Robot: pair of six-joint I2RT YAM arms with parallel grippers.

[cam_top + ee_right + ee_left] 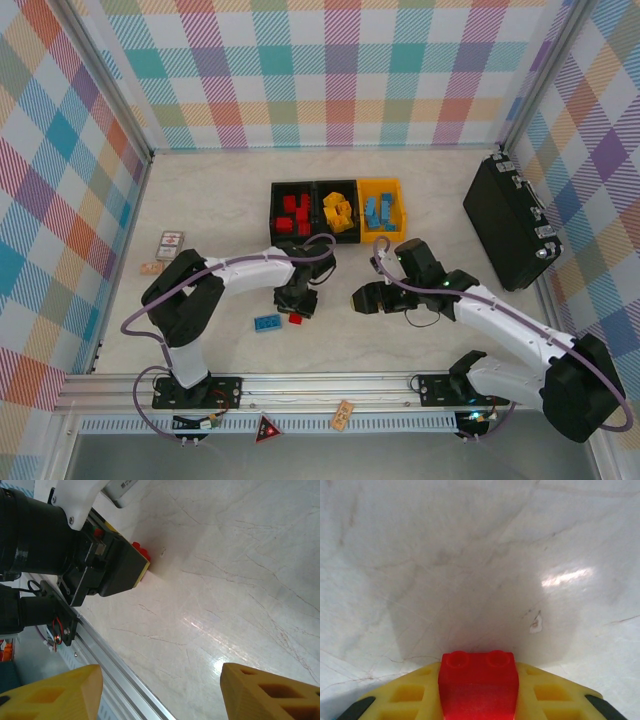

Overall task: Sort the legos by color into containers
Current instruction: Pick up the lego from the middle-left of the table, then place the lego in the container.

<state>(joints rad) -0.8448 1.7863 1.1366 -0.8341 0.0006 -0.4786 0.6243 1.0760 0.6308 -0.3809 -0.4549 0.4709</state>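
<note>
The red lego matches the color of the legos in the black bin of red legos, so next my left gripper will lift it from the tabletop, carry it outward over that bin and let it go.
My left gripper (pixel 297 306) is low over the table, shut on a red lego (pixel 478 680) that sits between its yellow fingers (pixel 415 695). The same red lego (pixel 141 550) pokes out under the left gripper (pixel 117 570) in the right wrist view. A blue lego (pixel 267 322) lies on the table just left of it. My right gripper (pixel 360 298) hangs open to the right, with nothing between its fingers (pixel 270 690). At the back stand three containers. The left black bin (pixel 276 206) holds red legos, the middle black bin (pixel 321 205) yellow ones, and the yellow-orange bin (pixel 399 205) blue ones.
A large black hard case (pixel 510 220) lies at the right wall. Small printed cards (pixel 171 243) sit at the left. An aluminium rail (pixel 330 385) runs along the near table edge. Checked walls close in the table on three sides.
</note>
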